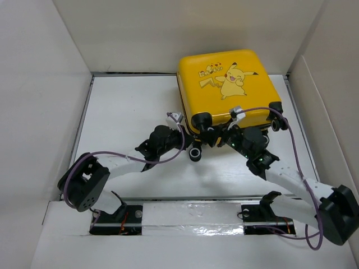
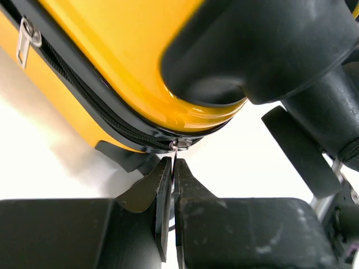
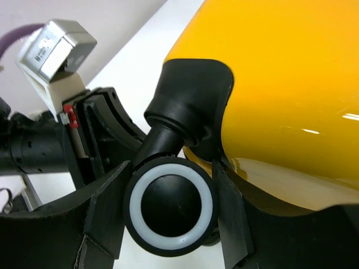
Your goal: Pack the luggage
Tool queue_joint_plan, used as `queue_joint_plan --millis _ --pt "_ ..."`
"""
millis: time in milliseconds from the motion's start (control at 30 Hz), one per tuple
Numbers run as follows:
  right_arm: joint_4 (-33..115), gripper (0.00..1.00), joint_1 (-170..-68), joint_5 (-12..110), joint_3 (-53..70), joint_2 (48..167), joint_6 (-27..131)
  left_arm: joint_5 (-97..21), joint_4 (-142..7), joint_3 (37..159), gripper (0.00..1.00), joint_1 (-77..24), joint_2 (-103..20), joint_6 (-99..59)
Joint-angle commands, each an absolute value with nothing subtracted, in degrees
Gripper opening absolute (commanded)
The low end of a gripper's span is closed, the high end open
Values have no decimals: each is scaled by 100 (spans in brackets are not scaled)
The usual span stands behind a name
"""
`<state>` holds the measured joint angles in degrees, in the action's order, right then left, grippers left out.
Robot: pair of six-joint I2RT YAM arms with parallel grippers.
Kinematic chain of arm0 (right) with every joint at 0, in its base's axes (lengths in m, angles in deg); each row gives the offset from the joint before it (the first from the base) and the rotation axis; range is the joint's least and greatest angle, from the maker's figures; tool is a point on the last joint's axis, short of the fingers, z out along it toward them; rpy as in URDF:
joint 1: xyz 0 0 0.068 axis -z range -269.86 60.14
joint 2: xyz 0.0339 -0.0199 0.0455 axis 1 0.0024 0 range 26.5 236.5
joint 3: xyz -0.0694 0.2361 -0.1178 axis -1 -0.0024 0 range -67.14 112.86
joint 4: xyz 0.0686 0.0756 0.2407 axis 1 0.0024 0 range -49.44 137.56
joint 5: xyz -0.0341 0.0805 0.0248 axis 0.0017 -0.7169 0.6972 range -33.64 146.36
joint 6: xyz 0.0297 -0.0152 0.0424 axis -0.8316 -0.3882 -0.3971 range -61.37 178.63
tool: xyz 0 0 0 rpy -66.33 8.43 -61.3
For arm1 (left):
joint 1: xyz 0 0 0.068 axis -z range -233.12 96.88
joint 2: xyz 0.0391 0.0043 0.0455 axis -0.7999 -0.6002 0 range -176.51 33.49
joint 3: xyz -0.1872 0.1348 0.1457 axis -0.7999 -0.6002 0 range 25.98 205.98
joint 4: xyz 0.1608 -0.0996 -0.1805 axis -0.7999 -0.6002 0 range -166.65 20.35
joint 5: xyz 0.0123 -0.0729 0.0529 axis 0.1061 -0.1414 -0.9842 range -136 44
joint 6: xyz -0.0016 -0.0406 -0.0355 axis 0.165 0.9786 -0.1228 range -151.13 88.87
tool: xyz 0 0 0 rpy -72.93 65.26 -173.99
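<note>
My left gripper will move away from the zipper pull at this corner of the luggage next, while my right gripper will move slightly back with the luggage's wheel, then open.
The yellow luggage (image 1: 230, 89) with the Pikachu print lies flat and closed at the back right of the table. My left gripper (image 1: 186, 134) is at its near left corner. In the left wrist view the left gripper (image 2: 173, 166) is shut on a thin metal zipper pull (image 2: 175, 150) hanging from the black zipper (image 2: 84, 92). My right gripper (image 1: 217, 138) is at the near edge. In the right wrist view the right gripper (image 3: 171, 210) is closed around a black-and-white wheel (image 3: 171, 206), one finger (image 3: 109, 207) on each side of it.
White walls (image 1: 50, 84) enclose the table on the left, back and right. A second zipper pull (image 2: 25, 39) hangs further along the zipper. Other wheels (image 1: 276, 124) stick out at the luggage's near right corner. A taped strip (image 1: 190, 212) runs along the near edge.
</note>
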<state>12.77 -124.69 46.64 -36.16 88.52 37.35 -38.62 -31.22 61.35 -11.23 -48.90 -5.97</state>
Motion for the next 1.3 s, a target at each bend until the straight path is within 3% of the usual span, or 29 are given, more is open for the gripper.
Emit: queue_joint_plan --millis 0,333,700,767,800,833,933,1167,1200,1233,1267 --pt "2209 0 -12423 4511 -3691 8030 4104 -5309 -3298 6123 0 -1321 -4465 -951" --pt "2966 0 -12256 4414 -3867 7247 4281 -7007 -4346 6008 0 -1725 -4280 -662" --pt "3301 0 -12484 3887 -3717 7211 4475 -6798 -4284 6947 0 -2375 -5045 -196" --pt "3274 0 -12633 3834 -3665 7299 4483 -6665 -4390 6940 22 -2446 -4861 154" --pt "3196 0 -12886 3834 -3638 7421 4483 -6691 -4268 6705 37 -2446 -4477 252" --pt "3116 0 -13054 3860 -3569 7518 4440 -6674 -4215 6563 59 -2446 -4230 357" --pt "2896 0 -13862 4106 -3340 8054 4431 -6648 -4135 5948 79 -2446 -2982 736" --pt "2386 0 -15550 4405 -1953 9618 4492 -6692 -5118 5893 87 -2394 -362 1035" --pt "2699 10 -15691 4649 -1394 9785 4675 -6570 -5259 5937 91 -2394 49 1070" --pt "3016 38 -15779 4799 -1101 9926 4798 -6499 -5330 5964 99 -2394 210 1131" --pt "3289 52 -15911 5010 -854 10049 4869 -6429 -5400 5990 99 -2394 368 1114"
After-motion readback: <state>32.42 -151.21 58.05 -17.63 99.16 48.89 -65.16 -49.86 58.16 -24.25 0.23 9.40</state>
